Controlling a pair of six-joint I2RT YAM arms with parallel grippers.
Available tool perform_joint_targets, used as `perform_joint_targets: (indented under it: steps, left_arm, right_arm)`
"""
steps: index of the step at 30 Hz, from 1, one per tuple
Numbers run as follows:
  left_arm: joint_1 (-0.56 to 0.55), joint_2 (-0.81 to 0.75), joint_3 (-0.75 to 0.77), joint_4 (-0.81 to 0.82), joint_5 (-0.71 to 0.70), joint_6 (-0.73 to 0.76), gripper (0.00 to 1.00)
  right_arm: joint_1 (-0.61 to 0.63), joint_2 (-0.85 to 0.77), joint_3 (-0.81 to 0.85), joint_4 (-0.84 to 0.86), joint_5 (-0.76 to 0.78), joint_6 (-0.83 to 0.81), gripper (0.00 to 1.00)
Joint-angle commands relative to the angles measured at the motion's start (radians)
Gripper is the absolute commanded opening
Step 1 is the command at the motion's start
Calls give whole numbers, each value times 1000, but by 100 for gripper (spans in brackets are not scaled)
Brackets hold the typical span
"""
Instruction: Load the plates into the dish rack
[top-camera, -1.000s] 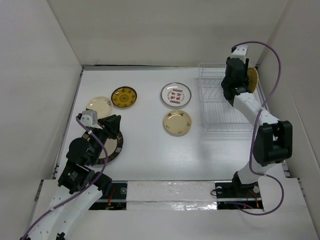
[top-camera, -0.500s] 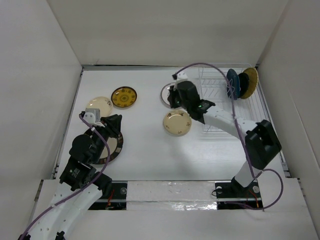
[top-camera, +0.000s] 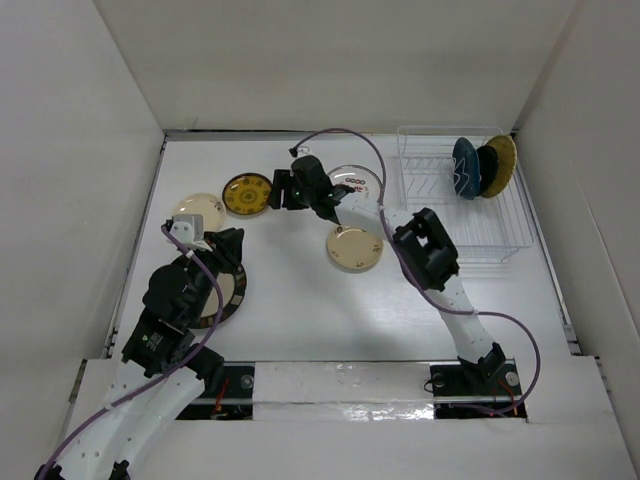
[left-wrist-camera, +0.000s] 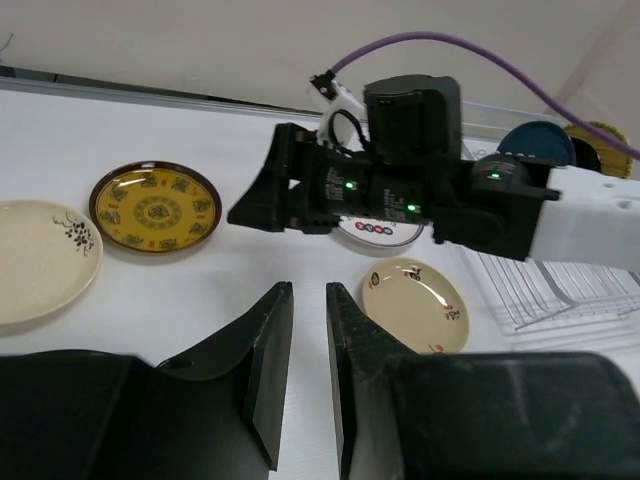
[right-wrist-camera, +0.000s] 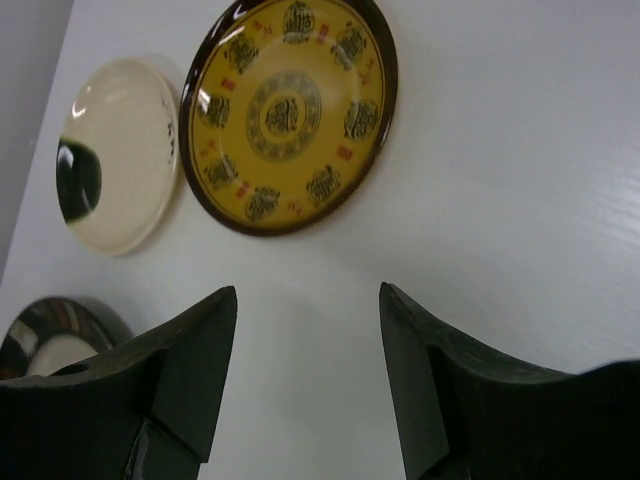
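Note:
The right gripper should next lower its fingers down and to the left in the top view, astride the yellow patterned plate's near rim (top-camera: 268, 203) (right-wrist-camera: 338, 206), which lies that way.
My right gripper (top-camera: 274, 190) is open and empty, low over the table just right of the yellow patterned plate (top-camera: 247, 193), which lies ahead of its jaws in the right wrist view (right-wrist-camera: 290, 110). A cream plate (top-camera: 200, 212) with a dark floral sprig lies left of it. My left gripper (top-camera: 232, 238) hangs over the large dark-rimmed plate (top-camera: 215, 300), its jaws a narrow gap apart with nothing between. The dish rack (top-camera: 470, 225) at the back right holds a blue plate (top-camera: 465, 168) and a woven yellow plate (top-camera: 497, 165), both upright.
A white plate with red-green marks (top-camera: 358, 178) lies partly under the right arm. A cream plate with small marks (top-camera: 354, 247) lies in the middle. White walls close in the table on the left, back and right.
My right arm has left the rack and swung left across the table to the yellow patterned plate; the blue plate stays in the rack. The left arm has barely moved.

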Motion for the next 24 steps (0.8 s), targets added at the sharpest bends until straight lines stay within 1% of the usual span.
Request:
perform_joint_targets:
  steps: [1,3,4,5,8,9,10,12,14,15,16,18,19,20,21,22,24]
  left_arm:
    - [-7,11,2,34,4,-1,18]
    - [-7,23,2,38,12,-1,18]
    - [-7,26,2,37,18,0,18]
    - [-7,30,4,38,21,-1,18]
    - [-7,33,2,40,26,-1,18]
    - [-7,33,2,41,26,-1,18]
    - [-7,33,2,41,24,-1,18]
    - [-7,30,2,43,26,-1,18]
    - [-7,30,2,41,24,0,18]
    - [-7,30,1,43,26,0,18]
    - [-7,30,2,43,24,-1,18]
    - [-7,31,2,43,27,-1,18]
    - [-7,31,2,46,29,0,18]
    - [-7,31,2,46,30,0,18]
    - [-7,31,2,46,30,0,18]
    - [-7,31,2,46,30,2,18]
    - [-7,28,2,44,29,0,18]
  right_arm:
    - [4,133,185,-2,-27,123,65]
    - [-5,204,273,-31,-30,154,65]
    - [-5,279,322,-48,-36,187,65]
    - [-14,314,416,-63,-44,203,65]
    - [-14,428,562,-85,-68,278,64]
    - [-14,449,587,-79,-85,302,63]
    - [-14,485,606,-73,-101,340,60]
    - [-14,502,626,-59,-95,365,55]
    - [-5,487,602,-39,-75,381,48]
    - [-5,473,550,-15,-60,381,40]
    - [-5,456,520,-2,-43,390,29]
    - [-5,409,461,39,-32,402,23]
    - [-5,392,400,51,-15,405,16]
    - [-5,375,375,53,-7,405,13]
    - [-5,347,355,93,-3,402,11]
    - [-5,333,323,98,12,390,5]
    - [4,298,286,122,31,370,1]
